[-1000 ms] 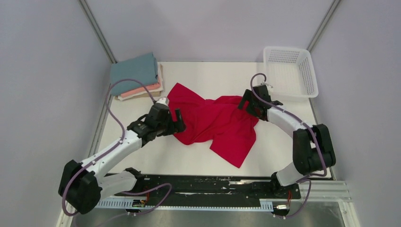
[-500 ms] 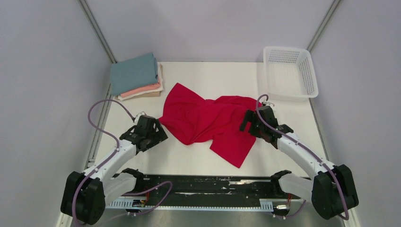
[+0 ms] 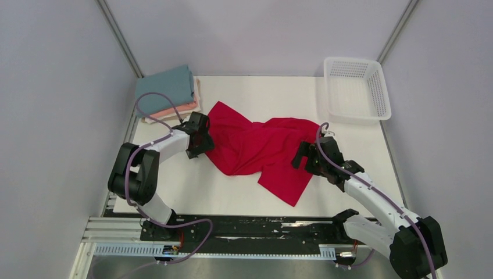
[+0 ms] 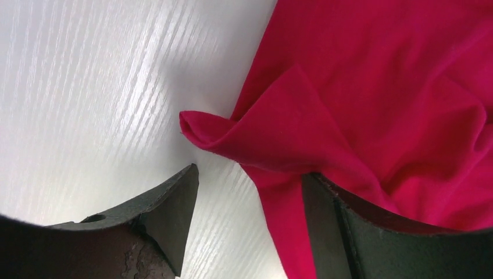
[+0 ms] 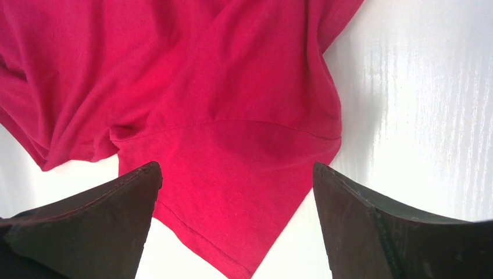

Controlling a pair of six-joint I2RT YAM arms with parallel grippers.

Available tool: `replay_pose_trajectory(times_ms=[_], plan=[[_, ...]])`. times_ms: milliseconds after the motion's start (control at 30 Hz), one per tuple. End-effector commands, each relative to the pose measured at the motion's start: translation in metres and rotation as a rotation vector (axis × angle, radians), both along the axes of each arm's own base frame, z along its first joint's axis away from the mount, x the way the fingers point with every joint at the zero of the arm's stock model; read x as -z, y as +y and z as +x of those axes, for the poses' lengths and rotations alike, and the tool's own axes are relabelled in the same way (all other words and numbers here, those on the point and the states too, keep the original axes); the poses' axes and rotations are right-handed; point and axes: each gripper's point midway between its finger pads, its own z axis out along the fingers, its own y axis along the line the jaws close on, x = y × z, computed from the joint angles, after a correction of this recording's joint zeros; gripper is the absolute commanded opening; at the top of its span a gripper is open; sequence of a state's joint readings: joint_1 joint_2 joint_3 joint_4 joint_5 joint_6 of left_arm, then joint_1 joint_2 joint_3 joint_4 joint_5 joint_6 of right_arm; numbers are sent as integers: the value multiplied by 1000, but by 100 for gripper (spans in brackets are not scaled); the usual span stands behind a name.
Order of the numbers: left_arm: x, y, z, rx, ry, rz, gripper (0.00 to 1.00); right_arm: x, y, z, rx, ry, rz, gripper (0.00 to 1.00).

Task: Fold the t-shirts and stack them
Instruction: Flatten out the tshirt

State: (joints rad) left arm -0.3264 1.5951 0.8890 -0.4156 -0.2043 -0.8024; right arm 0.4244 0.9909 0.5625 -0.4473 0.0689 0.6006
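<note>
The red sleeve's pointed end [image 3: 289, 195] [image 5: 238, 244] lies free on the tabletop. I need to lower my right gripper back toward the base, grip the cloth near that pointed end and lift it.
The crimson-red t-shirt [image 3: 256, 148] lies crumpled and spread in the middle of the table. My left gripper [image 3: 202, 139] is open at its left edge. In the left wrist view [image 4: 250, 186] a folded bit of red cloth [image 4: 360, 87] lies between the fingers, against the right finger [image 4: 354, 232]. My right gripper [image 3: 302, 157] is open at the shirt's right side. In the right wrist view [image 5: 235, 174] a red sleeve [image 5: 232, 174] lies below and between the spread fingers. The folded teal-blue [image 3: 165, 90], salmon-pink [image 3: 177, 109] and cream [image 3: 185, 114] shirts are stacked at the back left.
A white plastic mesh basket [image 3: 379, 87] stands at the back right corner. Grey walls close in the table on the left, back and right. The black base rail [image 3: 250, 226] runs along the near edge.
My left gripper pulled back toward the near left, then swung to the shirt's left edge by the stack. My right gripper moved nearer along the shirt's right side. The shirt shifted slightly.
</note>
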Motion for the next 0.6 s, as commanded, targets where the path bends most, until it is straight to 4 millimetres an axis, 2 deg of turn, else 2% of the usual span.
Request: replay_pose_trajectory(times_ms=[0,100,233,300,333,367,400,500,533,567], plan=[[-2,4,25,-1,-16,49,73,-1,3,-4,-8,-2,19,100],[10,-3,31,26,18,35,66,2,3,-5,-14,11,14,100],[19,-15,37,61,33,-6,45,6,11,-11,-55,31,15,99],[24,-20,39,82,39,-25,31,9,22,-21,-109,51,3,98],[23,-21,40,86,39,-31,10,11,26,-27,-128,64,-4,98],[26,-20,38,81,56,-26,4,14,31,-33,-145,83,-8,97],[24,-19,38,77,57,-21,0,17,36,-40,-163,104,-11,96],[23,-16,25,70,66,-22,0,30,48,-58,-220,152,-53,94],[16,-15,23,65,47,-31,0,34,51,-63,-234,167,-73,93],[20,-12,13,60,63,-28,0,38,55,-68,-252,183,-92,93]])
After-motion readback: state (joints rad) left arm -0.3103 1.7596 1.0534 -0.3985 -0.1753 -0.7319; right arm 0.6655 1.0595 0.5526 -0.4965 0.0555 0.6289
